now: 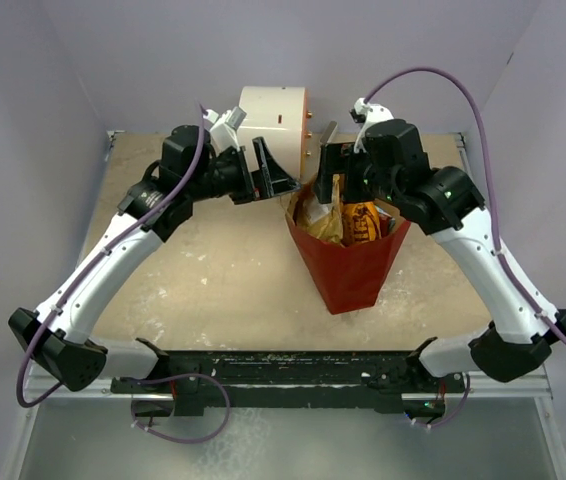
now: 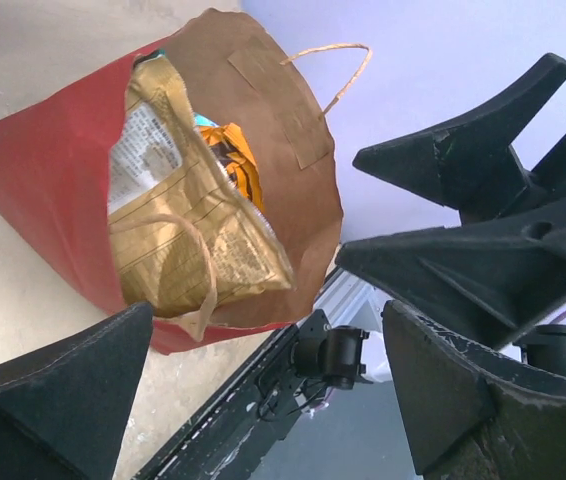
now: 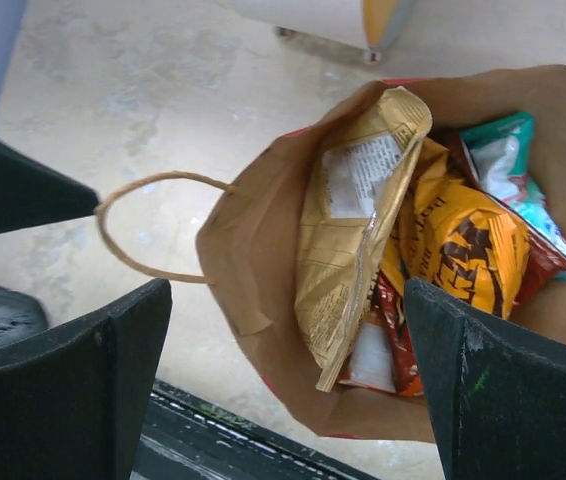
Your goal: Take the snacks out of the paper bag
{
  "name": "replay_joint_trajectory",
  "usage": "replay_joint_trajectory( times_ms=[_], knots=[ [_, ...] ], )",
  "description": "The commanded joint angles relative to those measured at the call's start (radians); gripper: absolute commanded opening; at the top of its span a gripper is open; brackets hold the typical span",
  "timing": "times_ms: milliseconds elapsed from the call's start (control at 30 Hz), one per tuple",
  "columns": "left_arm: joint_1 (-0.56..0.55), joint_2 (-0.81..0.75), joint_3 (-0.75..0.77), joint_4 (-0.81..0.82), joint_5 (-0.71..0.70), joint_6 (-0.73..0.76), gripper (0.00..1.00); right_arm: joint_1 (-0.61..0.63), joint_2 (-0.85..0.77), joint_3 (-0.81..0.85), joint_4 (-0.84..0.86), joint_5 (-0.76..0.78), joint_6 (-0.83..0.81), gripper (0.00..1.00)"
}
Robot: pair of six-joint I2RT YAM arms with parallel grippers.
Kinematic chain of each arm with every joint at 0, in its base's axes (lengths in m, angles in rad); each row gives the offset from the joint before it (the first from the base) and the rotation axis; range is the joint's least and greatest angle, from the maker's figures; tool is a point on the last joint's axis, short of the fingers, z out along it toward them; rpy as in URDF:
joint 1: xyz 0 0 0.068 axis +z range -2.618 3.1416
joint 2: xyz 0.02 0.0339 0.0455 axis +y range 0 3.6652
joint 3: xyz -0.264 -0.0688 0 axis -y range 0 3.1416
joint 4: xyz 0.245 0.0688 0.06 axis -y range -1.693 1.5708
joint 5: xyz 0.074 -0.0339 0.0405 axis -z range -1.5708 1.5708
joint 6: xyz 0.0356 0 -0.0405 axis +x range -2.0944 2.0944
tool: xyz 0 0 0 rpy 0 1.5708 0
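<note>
My left gripper goes slightly toward the left in its wrist view and onto the twine handle [image 2: 204, 257] next, because the loop stands nearer one open finger.
The paper bag [image 1: 348, 265] stands upright at mid-table, red outside and brown inside, with its mouth open. In it I see a gold foil packet [image 3: 353, 240], a yellow-orange chip bag [image 3: 463, 240], a teal packet [image 3: 508, 160] and a red packet [image 3: 398, 335]. My right gripper [image 1: 333, 178] hangs open and empty just above the bag's mouth [image 3: 288, 300]. My left gripper [image 1: 275, 172] is open and empty just left of the bag's top edge. In the left wrist view it [image 2: 268, 330] faces the bag [image 2: 53, 170] and the gold packet [image 2: 183, 240].
A white cylinder [image 1: 273, 122] lies at the back of the table behind both grippers. The bag's twine handle [image 3: 133, 235] sticks out to the left. The right arm's black fingers [image 2: 463, 250] are close beside the left gripper. The black rail [image 1: 283, 365] runs along the near edge.
</note>
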State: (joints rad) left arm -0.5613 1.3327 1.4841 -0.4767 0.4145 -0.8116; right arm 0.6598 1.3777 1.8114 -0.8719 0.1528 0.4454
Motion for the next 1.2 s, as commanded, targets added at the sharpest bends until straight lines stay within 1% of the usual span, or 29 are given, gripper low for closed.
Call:
replay_joint_trajectory(
  times_ms=[0,100,200,267,333,400,500,633,700,733,800,867,933,1033,1167],
  knots=[
    [0.002,-0.049,0.004,-0.001,-0.058,0.007,0.99,-0.029,-0.045,0.056,-0.043,0.138,-0.029,1.00],
    [0.002,-0.059,0.036,-0.085,-0.129,0.053,1.00,-0.082,-0.053,0.049,-0.069,0.140,-0.050,1.00],
    [0.002,-0.057,0.044,-0.122,-0.169,0.069,0.99,-0.181,-0.067,0.020,-0.089,0.134,-0.055,1.00],
    [0.002,-0.039,0.049,-0.119,-0.142,0.069,1.00,-0.239,-0.078,-0.004,-0.097,0.159,-0.052,1.00],
    [0.002,-0.006,0.052,-0.105,-0.090,0.063,0.97,-0.290,-0.086,-0.029,-0.103,0.192,-0.049,1.00],
    [0.002,0.022,0.055,-0.086,-0.044,0.056,0.92,-0.345,-0.089,-0.049,-0.104,0.208,-0.054,1.00],
    [0.001,0.062,0.072,-0.068,0.009,0.062,0.79,-0.457,-0.092,-0.085,-0.093,0.209,-0.056,1.00],
    [0.001,0.111,0.097,-0.108,0.007,0.081,0.60,-0.558,-0.096,-0.154,-0.016,0.135,-0.060,0.99],
    [0.002,0.130,0.108,-0.121,0.005,0.091,0.50,-0.578,-0.090,-0.178,0.031,0.060,-0.066,0.96],
    [0.002,0.139,0.116,-0.125,0.005,0.096,0.46,-0.582,-0.087,-0.188,0.050,0.046,-0.069,0.95],
    [0.001,0.154,0.132,-0.125,0.013,0.102,0.39,-0.592,-0.083,-0.215,0.095,0.002,-0.080,0.86],
    [0.002,0.164,0.141,-0.118,0.027,0.106,0.35,-0.612,-0.084,-0.243,0.140,-0.043,-0.083,0.81],
    [0.001,0.170,0.142,-0.107,0.041,0.107,0.31,-0.634,-0.091,-0.280,0.199,-0.104,-0.083,0.80],
    [0.003,0.180,0.133,-0.089,0.064,0.102,0.29,-0.680,-0.095,-0.326,0.278,-0.227,-0.075,0.77],
    [0.003,0.185,0.111,-0.072,0.094,0.092,0.24,-0.715,-0.089,-0.358,0.339,-0.284,-0.063,0.73]
  ],
)
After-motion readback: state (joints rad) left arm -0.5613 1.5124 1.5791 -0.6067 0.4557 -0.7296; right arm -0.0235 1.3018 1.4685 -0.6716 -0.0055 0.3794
